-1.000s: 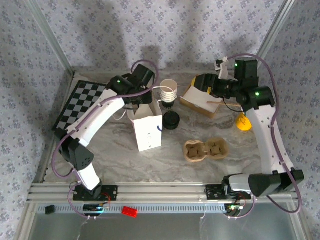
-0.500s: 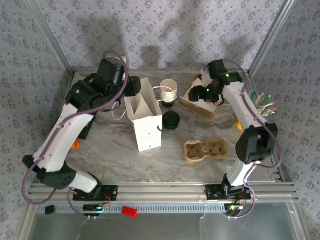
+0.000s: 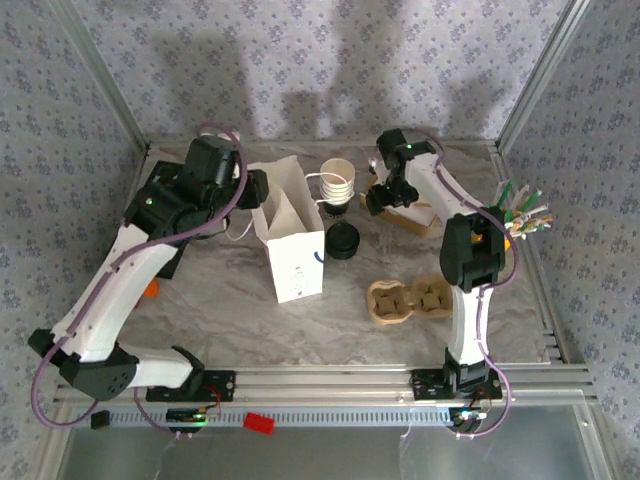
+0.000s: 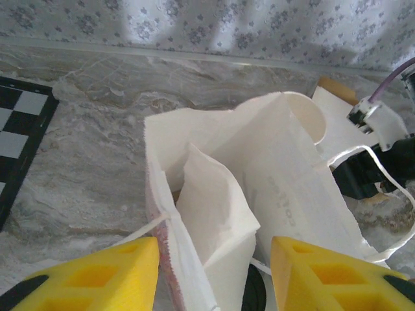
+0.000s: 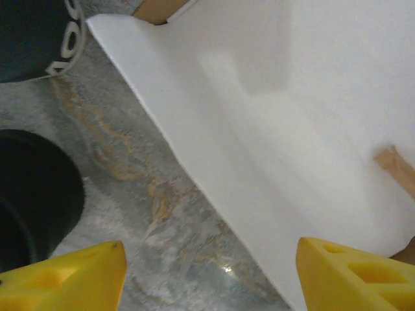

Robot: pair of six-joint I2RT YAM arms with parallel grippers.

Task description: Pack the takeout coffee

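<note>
The right gripper shifts toward the brown box next and closes on the white sheet's edge, since that edge already runs between its open yellow fingers.
The white paper bag (image 3: 296,262) stands open at centre left. Its mouth (image 4: 220,188) lies between the yellow fingers of my left gripper (image 4: 214,278), which is open at the bag's left top edge (image 3: 258,188) without pinching it. Behind the bag stands a stack of paper coffee cups (image 3: 338,172), its rim (image 4: 311,113) just past the bag. A black lid (image 3: 342,240) lies beside the bag. My right gripper (image 3: 378,198) is open, low over the marble at the left corner of a brown box topped by a white sheet (image 5: 292,97), with the lid (image 5: 32,194) to its left.
A moulded cardboard cup carrier (image 3: 411,300) lies at front right. The brown box (image 3: 418,212) sits at back right with a wooden stirrer (image 5: 395,168) on it. A checkerboard (image 4: 16,129) lies at left. Coloured sticks (image 3: 525,208) stand by the right wall.
My left gripper has drawn back leftward from above the bag and cups to the bag's left edge. My right arm has swung left to the box's left corner.
</note>
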